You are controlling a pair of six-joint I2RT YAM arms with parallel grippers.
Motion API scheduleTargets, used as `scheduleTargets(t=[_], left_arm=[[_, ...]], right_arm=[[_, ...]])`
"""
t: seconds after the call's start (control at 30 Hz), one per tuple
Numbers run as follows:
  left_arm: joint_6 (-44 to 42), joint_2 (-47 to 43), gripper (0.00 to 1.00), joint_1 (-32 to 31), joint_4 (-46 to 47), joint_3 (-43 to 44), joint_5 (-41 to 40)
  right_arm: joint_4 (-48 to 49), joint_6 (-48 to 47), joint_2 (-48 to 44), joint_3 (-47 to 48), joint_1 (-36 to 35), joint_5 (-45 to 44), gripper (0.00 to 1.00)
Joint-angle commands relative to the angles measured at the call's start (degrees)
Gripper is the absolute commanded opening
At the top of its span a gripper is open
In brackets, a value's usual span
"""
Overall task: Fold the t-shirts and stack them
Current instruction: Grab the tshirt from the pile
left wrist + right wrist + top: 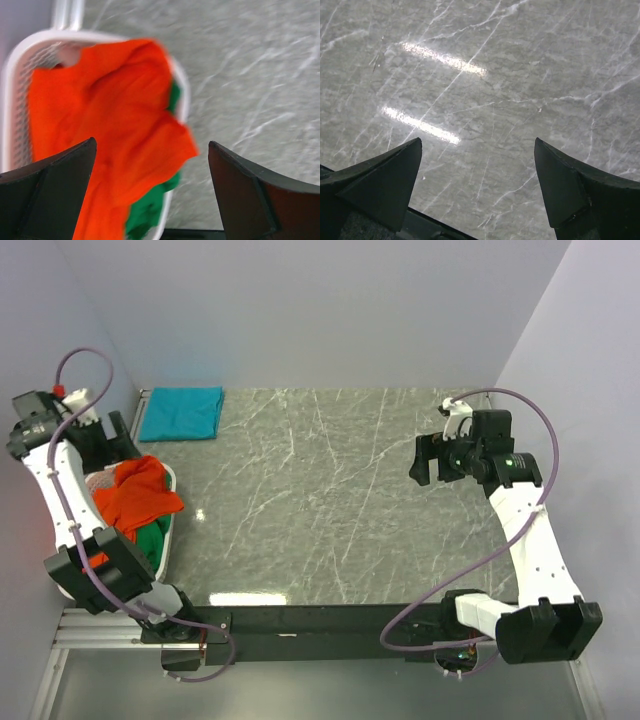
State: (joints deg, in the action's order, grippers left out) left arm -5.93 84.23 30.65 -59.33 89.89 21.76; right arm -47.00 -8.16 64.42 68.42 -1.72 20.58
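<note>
My left gripper comes down next and draws back onto the orange shirt's middle (122,503) (114,159), since the orange t-shirt lies bunched on top of the green one.
A bright orange t-shirt (140,498) lies bunched on top in the white laundry basket (168,538) at the left, one part hanging over the rim. A green t-shirt (152,542) shows under it. A teal t-shirt (181,412) lies folded flat at the far left corner of the table. The dark red t-shirt is not in view. My left gripper (115,438) hangs open and empty above the basket's far end. In the left wrist view the gripper (151,142) is above the orange shirt (115,115) and the green shirt (150,210). My right gripper (430,458) is open and empty above the table's right side.
The grey marble table (320,510) spreads between the arms. The right wrist view shows only marble (485,75) under the open gripper (478,140). Walls close in on the left, back and right. The basket rim (20,55) shows in the left wrist view.
</note>
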Motion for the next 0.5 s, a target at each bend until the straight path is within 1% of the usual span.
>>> scheduleTargets(t=[0.0, 0.1, 0.13, 0.2, 0.37, 0.47], left_arm=[[-9.6, -0.5, 0.99, 4.7, -5.7, -1.3, 0.1], [-13.0, 0.5, 0.99, 6.2, -6.0, -5.0, -2.2], [-13.5, 0.9, 0.97, 6.6, -6.1, -5.9, -2.4], [-14.4, 1.8, 0.96, 8.3, -5.4, -8.5, -2.5], [-16.0, 3.9, 0.99, 10.6, -3.1, -11.9, -4.3], [-16.6, 5.6, 0.99, 10.7, -2.1, -13.4, -4.5]], right_arm=[[-1.4, -0.9, 1.7, 3.5, 0.0, 0.6, 0.99], [-1.1, -0.4, 2.6, 3.8, 0.0, 0.7, 0.99], [-1.1, -0.3, 2.7, 3.6, 0.0, 0.9, 0.99], [-0.9, -0.2, 2.7, 3.3, 0.0, 0.9, 0.99], [-0.5, -0.4, 2.0, 2.1, 0.0, 0.1, 0.99], [-0.5, -0.4, 1.6, 1.5, 0.0, -0.2, 0.99]])
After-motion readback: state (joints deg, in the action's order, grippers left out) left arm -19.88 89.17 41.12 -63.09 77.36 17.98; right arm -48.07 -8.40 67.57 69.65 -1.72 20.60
